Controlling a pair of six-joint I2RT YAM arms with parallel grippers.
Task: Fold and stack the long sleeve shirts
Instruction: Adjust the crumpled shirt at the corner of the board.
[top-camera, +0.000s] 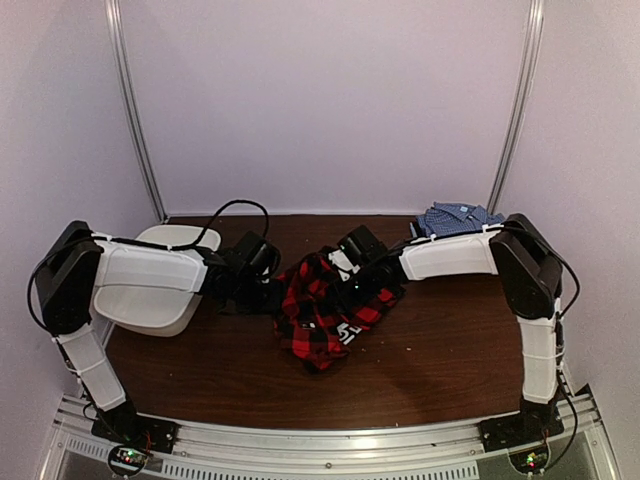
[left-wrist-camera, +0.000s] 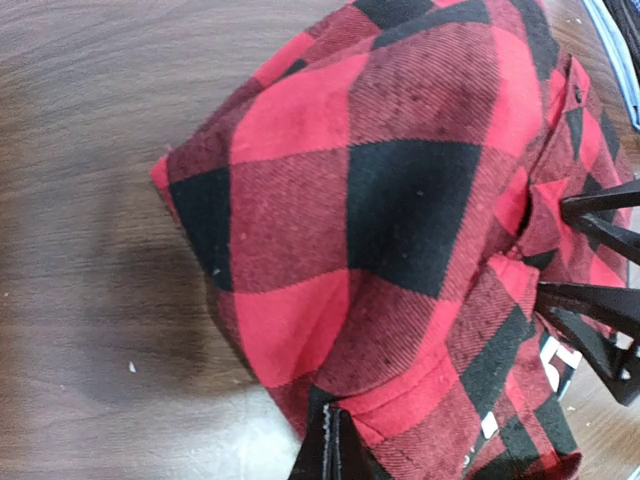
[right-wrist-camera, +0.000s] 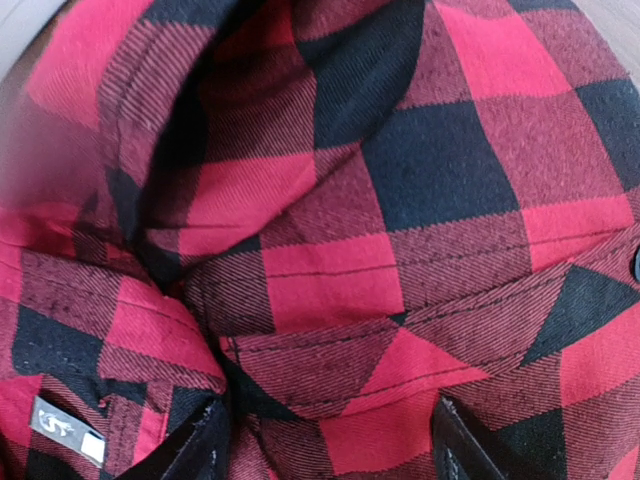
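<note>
Next, my right gripper should lower slightly and close its spread fingers onto the shirt's stitched edge (right-wrist-camera: 335, 405). That edge already lies across the gap between them.
The red-and-black plaid shirt (top-camera: 325, 308) lies crumpled in the middle of the table. My left gripper (top-camera: 268, 297) is at its left edge; in the left wrist view its fingers (left-wrist-camera: 340, 452) are pressed together on a fold of the plaid cloth (left-wrist-camera: 400, 200). My right gripper (top-camera: 352, 262) is at the shirt's upper right; in the right wrist view its fingers (right-wrist-camera: 200, 450) stand wide apart over bunched plaid (right-wrist-camera: 330, 270). The blue-and-white check shirt (top-camera: 457, 218) lies folded at the back right. The right gripper's fingertips (left-wrist-camera: 590, 260) show in the left wrist view.
A white plastic tub (top-camera: 158, 285) sits at the left under the left arm. The wooden table (top-camera: 440, 350) reaches to pale walls at the back and sides. A white garment label (right-wrist-camera: 62, 428) shows in the shirt.
</note>
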